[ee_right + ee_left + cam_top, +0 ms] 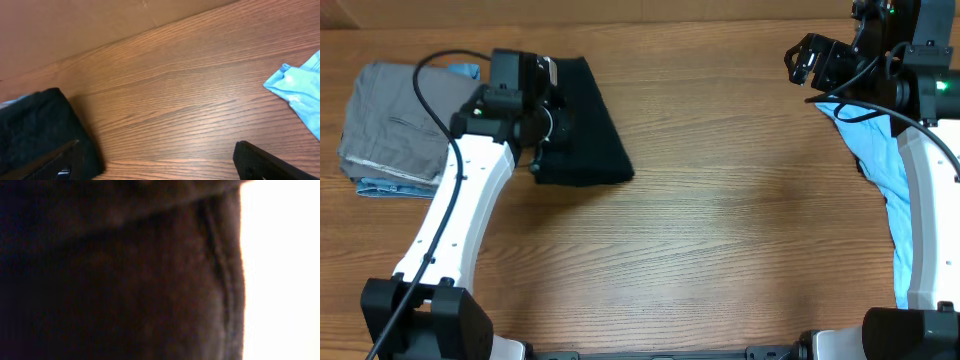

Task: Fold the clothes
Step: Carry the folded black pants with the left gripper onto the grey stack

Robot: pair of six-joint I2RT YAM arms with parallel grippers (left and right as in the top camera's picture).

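The left gripper carries the black pants (588, 125) to the left in the overhead view next, onto the grey folded garment (408, 112) already stacked on blue. It then releases the pants.
The black pants are held folded above the table at the back left. They also show at the left of the right wrist view (35, 125). My left gripper (542, 120) is shut on the pants' left edge. Its fingers are hidden, and black fabric (125, 280) fills the left wrist view. The light blue T-shirt (882, 165) lies crumpled at the right under my right arm, with a corner in the right wrist view (300, 90). My right gripper (808, 62) (160, 165) is open and empty, raised at the back right.
A grey folded garment (390, 120) sits at the far left on top of a blue garment (380, 187), right beside the black pants and my left arm. The wooden table (720, 250) runs between the two arms.
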